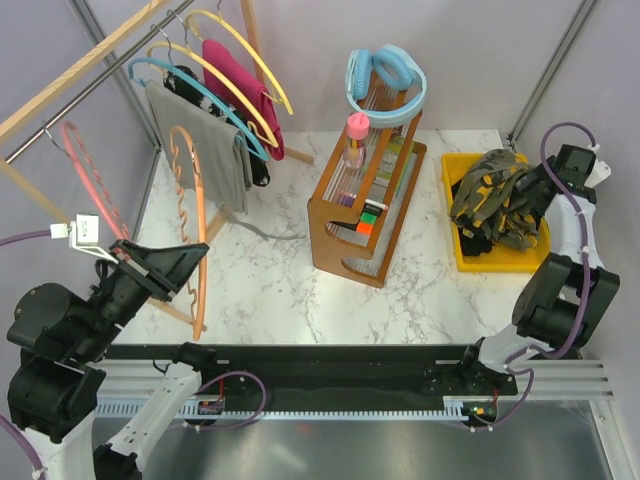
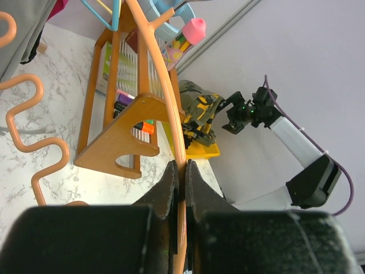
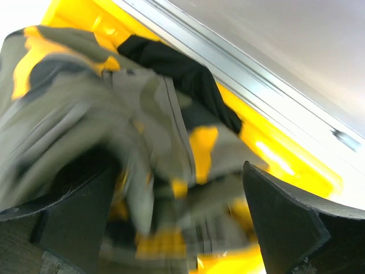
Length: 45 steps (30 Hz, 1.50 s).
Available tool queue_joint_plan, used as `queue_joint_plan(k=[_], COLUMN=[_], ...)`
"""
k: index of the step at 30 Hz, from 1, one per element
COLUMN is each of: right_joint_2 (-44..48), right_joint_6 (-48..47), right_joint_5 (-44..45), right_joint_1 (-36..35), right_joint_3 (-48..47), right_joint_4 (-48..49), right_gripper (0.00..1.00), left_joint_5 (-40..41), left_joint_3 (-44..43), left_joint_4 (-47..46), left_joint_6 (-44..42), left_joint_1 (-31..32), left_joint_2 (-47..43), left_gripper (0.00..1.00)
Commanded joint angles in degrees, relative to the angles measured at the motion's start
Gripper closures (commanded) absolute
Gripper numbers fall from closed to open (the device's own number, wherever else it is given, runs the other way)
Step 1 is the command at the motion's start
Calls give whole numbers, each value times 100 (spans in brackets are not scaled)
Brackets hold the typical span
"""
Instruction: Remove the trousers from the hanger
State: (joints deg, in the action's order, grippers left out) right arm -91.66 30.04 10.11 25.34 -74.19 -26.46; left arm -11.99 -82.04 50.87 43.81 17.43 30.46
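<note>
My left gripper swings outward next, hangs the orange hanger (image 1: 192,190) on the bar's empty part (image 1: 90,91) and releases it, since that part of the bar lies outward of the gripper.
The camouflage trousers (image 1: 495,200) lie bunched in the yellow bin (image 1: 500,264) at the right, and they fill the right wrist view (image 3: 142,131). A black cloth (image 3: 188,77) lies with them against the bin wall (image 3: 296,165). My right gripper (image 1: 537,188) hovers just over this pile, open and empty, its fingers (image 3: 285,228) wide apart either side of the camouflage cloth. My left gripper (image 1: 190,262) is shut on the bare orange hanger (image 1: 192,190) at the left. In the left wrist view the jaws clamp the hanger's rod (image 2: 181,171).
A wooden rail at the back left carries a grey garment (image 1: 205,150), a magenta garment (image 1: 235,80), and blue, yellow and pink hangers. A wooden rack (image 1: 365,215) with a pink-capped bottle and blue headphones (image 1: 385,80) stands mid-table.
</note>
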Motion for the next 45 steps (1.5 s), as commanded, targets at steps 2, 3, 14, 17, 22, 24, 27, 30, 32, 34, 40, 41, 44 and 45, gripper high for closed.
queue_joint_plan(k=[2, 3, 14, 17, 22, 24, 27, 30, 32, 34, 40, 41, 44, 45], right_joint_2=[929, 974, 1984, 2239, 2749, 2776, 2846, 2978, 3100, 3189, 3356, 3365, 3382, 3383], right_joint_6=[-156, -209, -288, -367, -385, -420, -534, -605, -596, -561, -570, -578, -657, -666], right_joint_5=[1079, 1159, 1863, 1425, 502, 369, 378, 150, 114, 132, 176, 202, 211, 219], right_joint_1=[-284, -345, -899, -1092, -1847, -2381, -3076, -3578, -3825, -4151, -4520, -4529, -4582, -4573], right_joint_3=[-463, -543, -1684, -1914, -1765, -1800, -1748, -1555, -1423, -1335, -1212, -1194, -1176, -1159], right_joint_4=[-1247, -1491, -2548, -2549, -1960, -1881, -1732, -1434, -1292, -1081, -879, -861, -817, -817], right_gripper=[2, 2, 2, 2, 2, 2, 2, 2, 2, 2, 2, 2, 2, 2], left_joint_5=[284, 363, 1181, 1611, 2305, 2568, 2815, 3139, 3307, 3510, 3967, 3976, 3993, 4098], left_joint_3=[-400, -575, -638, -524, -497, -550, -559, -602, -629, -664, -629, -542, -375, -357], left_joint_4=[-332, -324, -446, -771, -1088, -1150, -1377, -1606, -1668, -1791, -2326, -2493, -2925, -2951], left_joint_6=[-197, -224, 514, 585, 690, 786, 857, 892, 918, 919, 682, 586, 295, 277], left_joint_1=[-12, -12, -12, -12, -12, -12, -12, -20, -20, -12, -12, -12, -12, -12], left_joint_2=[188, 276, 593, 567, 742, 865, 1023, 1146, 1287, 1409, 1647, 1691, 1718, 1727], left_gripper=[98, 98, 98, 98, 98, 98, 98, 98, 98, 98, 98, 98, 98, 98])
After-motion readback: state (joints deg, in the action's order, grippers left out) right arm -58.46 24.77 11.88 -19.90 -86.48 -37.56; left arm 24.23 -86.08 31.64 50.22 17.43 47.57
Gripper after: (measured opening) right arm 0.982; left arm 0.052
